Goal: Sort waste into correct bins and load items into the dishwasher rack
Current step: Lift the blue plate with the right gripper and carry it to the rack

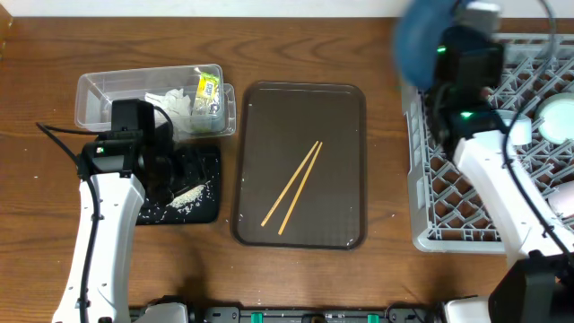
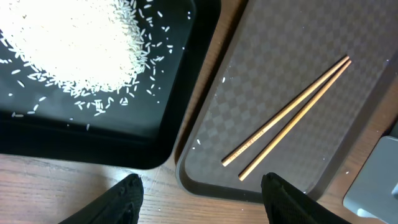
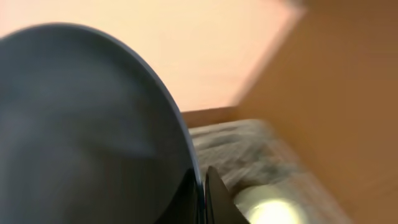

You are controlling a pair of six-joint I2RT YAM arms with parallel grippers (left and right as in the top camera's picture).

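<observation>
Next, the right gripper turns, swings the plate [image 3: 81, 124] over the grey rack's back wires, then lowers and releases it, since the plate hangs partly past the rack's edge.
My right gripper [image 3: 203, 196] is shut on the rim of the dark blue plate [image 3: 81, 124] and holds it up, blurred, over the left back part of the grey rack [image 1: 466, 211]; the plate also shows from above [image 1: 421, 45]. A mint-green bowl [image 1: 558, 117] sits in the rack. Two chopsticks [image 1: 292, 187] lie on the brown tray [image 1: 345, 108], also in the left wrist view [image 2: 287, 115]. My left gripper [image 2: 202, 199] is open and empty, high above the table by the black tray [image 1: 208, 161] with rice [image 2: 68, 43].
The clear tub [image 1: 94, 94] at the back left holds white tissue [image 1: 175, 108] and the green-and-yellow wrapper [image 1: 208, 90]. Loose rice grains lie scattered in the black tray. A pale object [image 1: 565, 199] shows at the rack's right edge.
</observation>
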